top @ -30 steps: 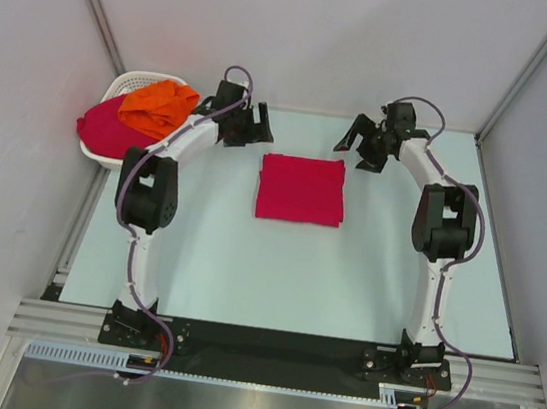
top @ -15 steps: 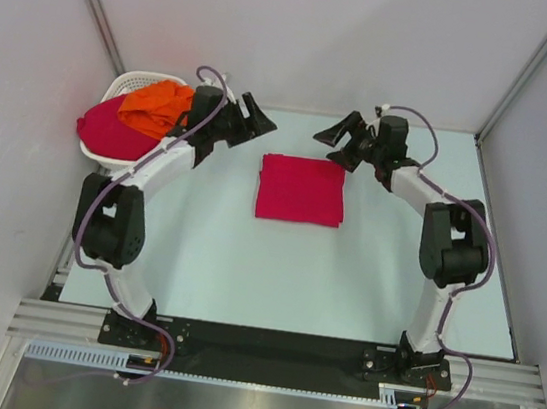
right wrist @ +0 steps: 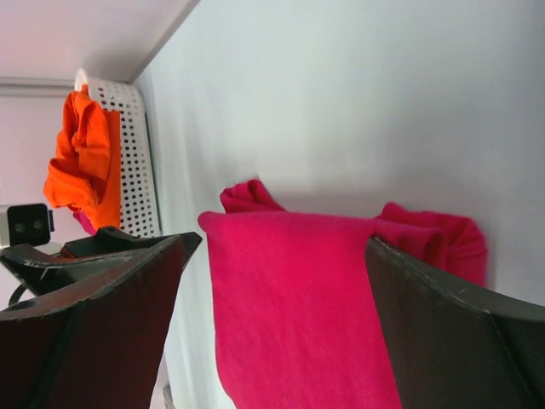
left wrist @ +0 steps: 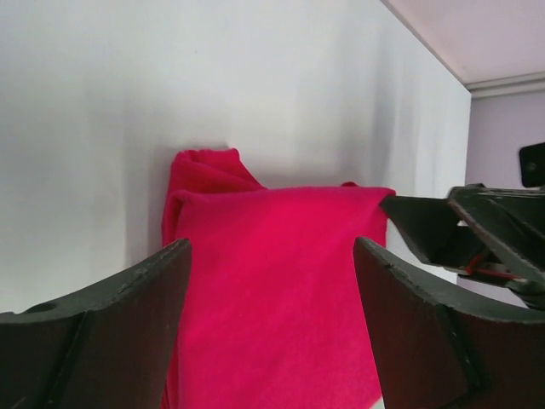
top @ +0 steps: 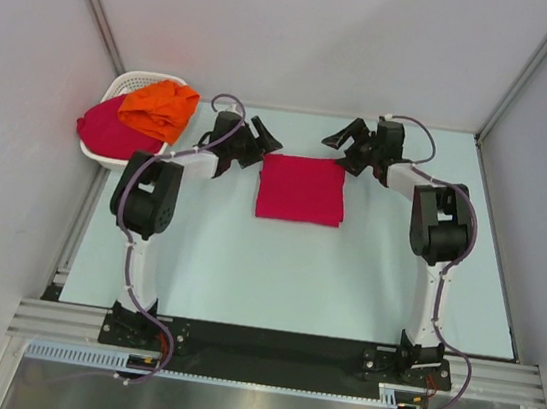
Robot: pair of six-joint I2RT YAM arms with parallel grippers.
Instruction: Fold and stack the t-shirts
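My right gripper should next move back and down onto the shirt's nearest side edge by the shirt's far corner point(top: 342, 183). The crimson-pink t-shirt is folded into a flat rectangle.
A crimson-pink t-shirt point(top: 301, 190) lies folded into a flat rectangle at the table's middle. My left gripper point(top: 265, 142) hangs open just off its far left corner, and my right gripper point(top: 345, 148) hangs open just off its far right corner, the two facing each other. In the left wrist view the folded shirt point(left wrist: 272, 290) fills the gap between my wide-apart fingers point(left wrist: 128, 332). The right wrist view shows the same shirt point(right wrist: 298, 307) between its fingers point(right wrist: 451, 341). A bright orange t-shirt point(top: 158, 109) and another crimson-pink one point(top: 102, 128) are heaped in the basket.
The white slotted basket point(top: 134, 78) stands at the far left corner against the side wall, and the right wrist view shows it too point(right wrist: 136, 170). White walls close in the table at the back and on both sides. Both arm bases sit at the near edge.
Both grippers have swung inward and down to the folded shirt's far corners. The left elbow has moved back toward the right. The folded shirt has not moved.
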